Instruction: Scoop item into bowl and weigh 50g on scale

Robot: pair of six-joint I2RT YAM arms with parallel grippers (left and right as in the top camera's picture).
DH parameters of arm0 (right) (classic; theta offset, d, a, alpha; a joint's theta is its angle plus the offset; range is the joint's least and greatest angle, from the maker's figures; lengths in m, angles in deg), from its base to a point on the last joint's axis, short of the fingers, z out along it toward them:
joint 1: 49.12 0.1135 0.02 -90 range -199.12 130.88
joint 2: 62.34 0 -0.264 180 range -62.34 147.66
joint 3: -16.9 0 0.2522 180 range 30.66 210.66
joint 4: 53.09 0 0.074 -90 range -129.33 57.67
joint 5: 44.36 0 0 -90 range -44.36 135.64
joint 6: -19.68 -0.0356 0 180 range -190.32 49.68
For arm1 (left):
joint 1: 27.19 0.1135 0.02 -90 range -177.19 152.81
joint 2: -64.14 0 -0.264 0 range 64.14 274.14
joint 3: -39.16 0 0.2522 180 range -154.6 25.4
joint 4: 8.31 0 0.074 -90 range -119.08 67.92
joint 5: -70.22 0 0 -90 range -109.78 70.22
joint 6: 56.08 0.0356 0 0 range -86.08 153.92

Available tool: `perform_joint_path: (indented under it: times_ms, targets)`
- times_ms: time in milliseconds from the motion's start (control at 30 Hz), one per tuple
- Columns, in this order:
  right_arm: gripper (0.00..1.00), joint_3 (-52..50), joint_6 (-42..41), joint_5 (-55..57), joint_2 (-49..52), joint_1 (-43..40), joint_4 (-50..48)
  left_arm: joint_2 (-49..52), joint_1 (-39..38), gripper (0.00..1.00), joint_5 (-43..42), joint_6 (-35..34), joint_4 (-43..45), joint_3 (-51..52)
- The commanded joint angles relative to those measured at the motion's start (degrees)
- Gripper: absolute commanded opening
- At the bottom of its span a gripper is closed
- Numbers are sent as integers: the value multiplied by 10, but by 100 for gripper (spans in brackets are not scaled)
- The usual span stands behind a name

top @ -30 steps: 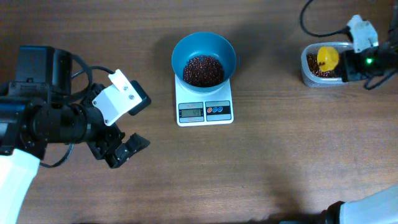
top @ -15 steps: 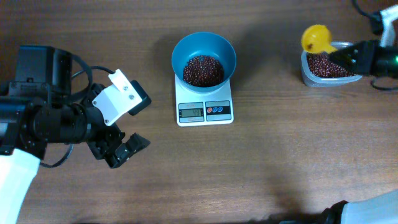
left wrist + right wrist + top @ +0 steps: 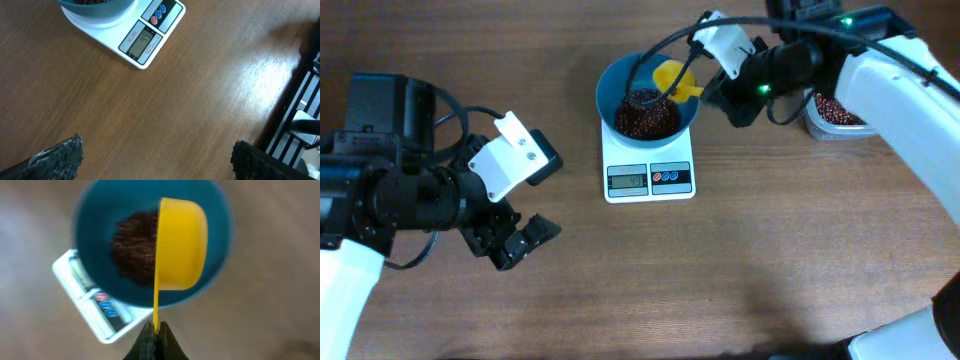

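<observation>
I should move my right gripper to the right in the overhead view next, to the clear tabletop near the tub. Then I will lower the scoop (image 3: 672, 78) and let go of it there.
The teal bowl (image 3: 648, 92) stands on the white scale (image 3: 648, 178) and holds a heap of dark red-brown beans (image 3: 642, 112). My right gripper (image 3: 712, 92) is shut on the handle of the yellow scoop (image 3: 672, 78), which hangs over the bowl's right side. In the right wrist view the gripper (image 3: 155, 332) pinches the thin handle, with the scoop (image 3: 181, 244) turned on its side above the beans (image 3: 134, 247) in the bowl (image 3: 95, 235). My left gripper (image 3: 517, 240) is open and empty, left of the scale; its view (image 3: 155, 157) shows the scale (image 3: 145, 41).
A clear plastic tub (image 3: 832, 112) of beans stands at the right, partly under my right arm. My left arm's black body (image 3: 390, 190) fills the left side. A dark frame (image 3: 300, 110) shows at the right of the left wrist view.
My right gripper has carried the yellow scoop left from the clear tub to above the bowl. The left arm has not moved.
</observation>
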Motion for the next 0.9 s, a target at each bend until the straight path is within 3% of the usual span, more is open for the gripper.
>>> perform_joint_path:
  times_ms: [0, 133, 167, 267, 300, 433, 500, 700, 800, 867]
  targets:
    - [4, 12, 10, 73, -12, 19, -44, -3, 1, 99, -10, -5, 1, -8]
    - [4, 12, 10, 115, -14, 33, -90, -3, 1, 99, -10, -5, 1, -8]
    - [4, 14, -22, 114, -25, 28, -110, -3, 1, 99, -10, -5, 1, -8]
    - [4, 26, -82, 113, -110, -50, -142, -3, 1, 99, -10, -5, 1, -8]
    - [4, 26, -157, 113, -148, -117, -134, -3, 1, 99, -10, -5, 1, -8]
    - [4, 26, -198, 113, -231, -265, -9, -3, 1, 98, -10, -5, 1, -8]
    - [4, 26, -298, 88, -247, -328, 81, -3, 1, 99, -10, -5, 1, -8]
    - [4, 10, -295, -119, -246, -482, 298, -3, 1, 98, -10, -5, 1, -8]
    - [4, -63, -251, -188, -246, -485, 303, -3, 1, 98, -10, -5, 1, -8]
    - [4, -162, -252, -249, -246, -485, 256, -3, 1, 99, -10, -5, 1, -8]
